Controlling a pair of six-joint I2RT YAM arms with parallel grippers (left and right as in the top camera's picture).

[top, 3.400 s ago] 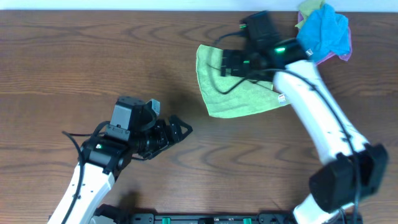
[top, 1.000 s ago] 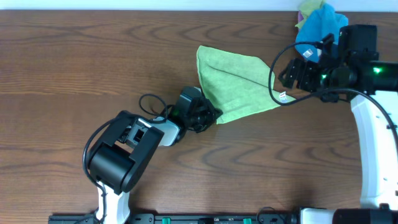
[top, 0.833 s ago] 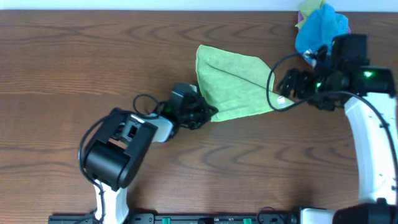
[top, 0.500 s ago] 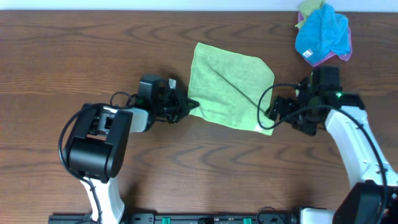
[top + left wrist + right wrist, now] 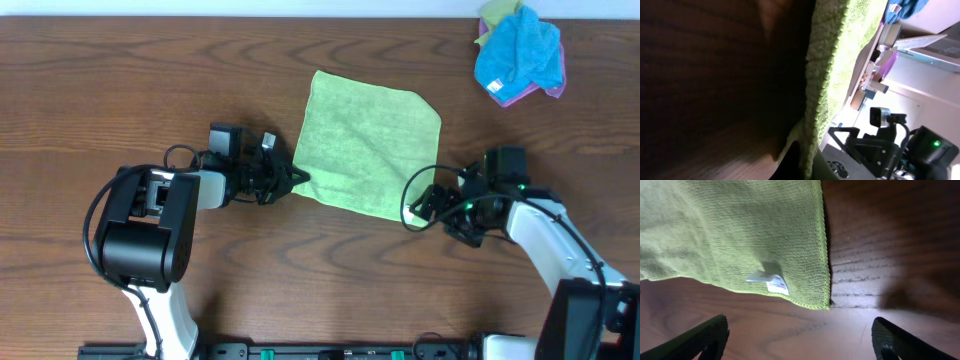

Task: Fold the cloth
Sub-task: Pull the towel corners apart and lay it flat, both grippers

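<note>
My left gripper draws the pinched corner back over the bare wood lying back from the gripper next and releases it, since the cloth's near edge slants.
The green cloth [image 5: 368, 140] lies spread flat on the wooden table, one layer, roughly square. My left gripper [image 5: 294, 178] is shut on its near-left corner, low against the table. In the left wrist view the cloth's edge [image 5: 819, 75] runs up from my left gripper [image 5: 807, 161], pinched between the dark fingers. My right gripper [image 5: 413, 208] is open just off the near-right corner, holding nothing. The right wrist view shows that corner of the cloth [image 5: 740, 230] and its white tag [image 5: 771, 283] ahead of the right gripper [image 5: 801, 342]; both fingers [image 5: 710, 336] rest wide apart near the wood.
A heap of blue, pink and yellow cloths [image 5: 520, 52] lies at the back right corner of the table [image 5: 120, 90]. Cables loop around both wrists.
The left gripper pulled its corner leftwards and the cloth spread out flat. The right arm swung from the back right down to the near-right corner, its jaws narrowing slightly.
</note>
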